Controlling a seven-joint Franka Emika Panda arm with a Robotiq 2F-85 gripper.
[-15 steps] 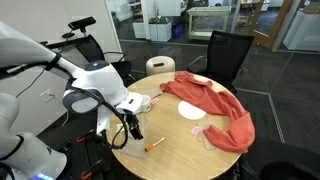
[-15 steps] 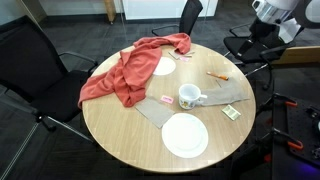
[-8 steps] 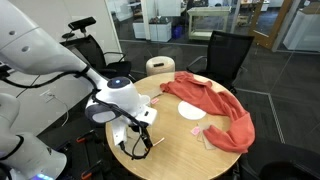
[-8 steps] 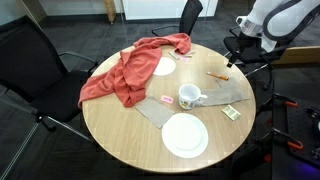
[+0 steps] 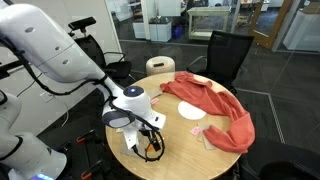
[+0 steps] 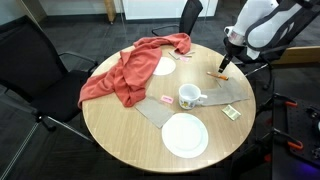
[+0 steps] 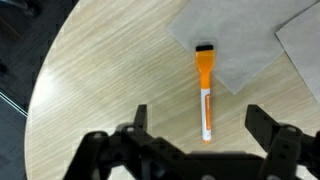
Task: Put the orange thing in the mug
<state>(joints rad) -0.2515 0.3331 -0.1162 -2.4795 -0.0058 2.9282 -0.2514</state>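
I will lower my gripper outward and close it on the white end of the orange marker, because that end is below and outward of my gripper's open fingers.
The orange thing is a thin orange marker [image 7: 205, 92] with a black cap, lying flat on the wooden table with its cap end on a grey napkin [image 7: 235, 45]. It also shows in an exterior view [image 6: 217, 75]. My gripper [image 7: 200, 125] is open and hangs just above the marker, with one finger on each side of its lower end and not touching it. The gripper shows in both exterior views [image 6: 225, 66] [image 5: 151, 146]. The white mug [image 6: 189, 97] stands upright with its handle to the side, a short way from the marker towards the table's middle.
A red-orange cloth [image 6: 128, 70] is draped over the far side of the round table [image 6: 120, 135]. A white plate [image 6: 185, 136], a pale disc [image 6: 164, 67], grey napkins [image 6: 160, 110] and a sachet [image 6: 232, 113] lie on it. Black chairs [image 6: 30, 60] stand around.
The arm has swung in over the table's edge and come down until the open gripper hangs over the marker. Marker, mug and cloth have not moved.
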